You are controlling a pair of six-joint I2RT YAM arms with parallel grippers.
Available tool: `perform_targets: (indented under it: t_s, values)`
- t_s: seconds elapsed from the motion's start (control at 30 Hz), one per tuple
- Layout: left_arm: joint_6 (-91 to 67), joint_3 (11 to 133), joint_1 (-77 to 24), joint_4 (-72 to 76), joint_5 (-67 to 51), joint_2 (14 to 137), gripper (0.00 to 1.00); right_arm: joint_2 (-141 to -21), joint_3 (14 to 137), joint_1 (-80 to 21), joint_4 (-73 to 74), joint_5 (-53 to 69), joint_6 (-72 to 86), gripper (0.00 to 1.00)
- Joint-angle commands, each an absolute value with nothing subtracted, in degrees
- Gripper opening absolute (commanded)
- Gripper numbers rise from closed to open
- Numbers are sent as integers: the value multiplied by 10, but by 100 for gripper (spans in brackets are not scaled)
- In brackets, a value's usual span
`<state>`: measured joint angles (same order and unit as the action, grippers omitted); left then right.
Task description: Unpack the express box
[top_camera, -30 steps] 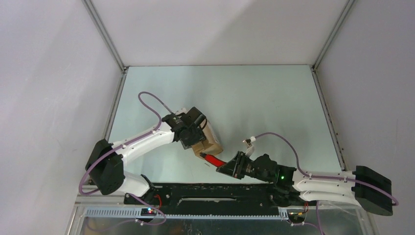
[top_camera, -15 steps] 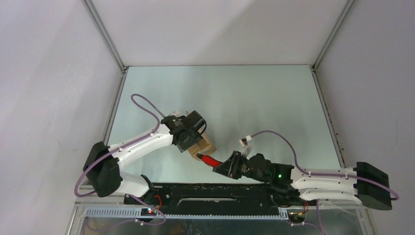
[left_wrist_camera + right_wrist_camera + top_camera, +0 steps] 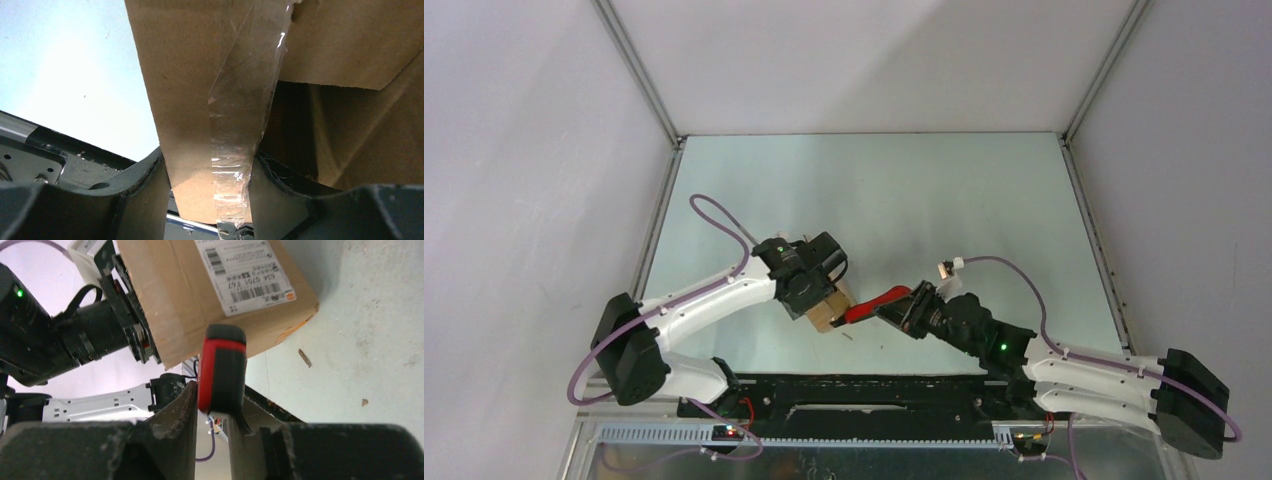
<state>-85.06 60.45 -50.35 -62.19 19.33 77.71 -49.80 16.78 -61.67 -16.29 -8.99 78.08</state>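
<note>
The utility knife goes outward and down with my turning right gripper next. It comes free on the bare tabletop beside the express box [image 3: 831, 310], which already gapes open.
The express box [image 3: 831, 310], a small brown cardboard carton, sits under my left gripper [image 3: 817, 288] near the table's front left of centre. In the left wrist view my left gripper [image 3: 210, 172] is shut on a cardboard panel of the box [image 3: 185, 75], which carries a strip of clear tape [image 3: 240, 125]. My right gripper [image 3: 907, 306] is shut on a red-and-black utility knife [image 3: 872, 304], whose tip points left at the box's right side. In the right wrist view the knife [image 3: 222, 370] stands between the jaws of my right gripper [image 3: 212, 407], just under the box [image 3: 180, 300] and its white label [image 3: 245, 270].
A black base rail [image 3: 854, 385] runs along the near edge. Small brown scraps [image 3: 303, 358] lie on the pale green table [image 3: 944, 200]. White enclosure walls with metal posts [image 3: 639, 75] close in the sides and back.
My right gripper rose away from the base and swung the knife from below the box to its right side, pointing left. The left gripper drew the box slightly left and nearer.
</note>
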Motion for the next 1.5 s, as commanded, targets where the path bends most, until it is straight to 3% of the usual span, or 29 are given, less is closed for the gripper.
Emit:
perform_targets:
  t_s: [0.0,0.07,0.13,0.33,0.43,0.6,0.97,1.3,1.47]
  values:
    - [-836,624,-509,-727,173,768,0,-510,166,-590,-89,-168,761,0]
    - [-833,626,-503,-721,163,773,1,-509,166,-591,-84,-173,763,0]
    - [-816,627,-495,-705,152,774,9,-506,166,-588,-83,-173,752,0]
    - [-775,631,-458,-669,120,764,46,-501,172,-566,-103,-144,713,0]
    - [-762,630,-445,-655,101,762,70,-512,180,-556,-112,-139,699,0]
    - [-713,641,-434,-624,79,757,99,-514,199,-543,-138,-101,667,0]
    - [-567,630,-348,-561,5,707,98,-505,224,-445,-146,109,596,0]
    - [-496,622,-320,-546,-58,700,60,-545,277,-433,-133,140,587,0]
    - [-480,621,-308,-547,-63,701,48,-535,312,-410,-71,165,582,0]
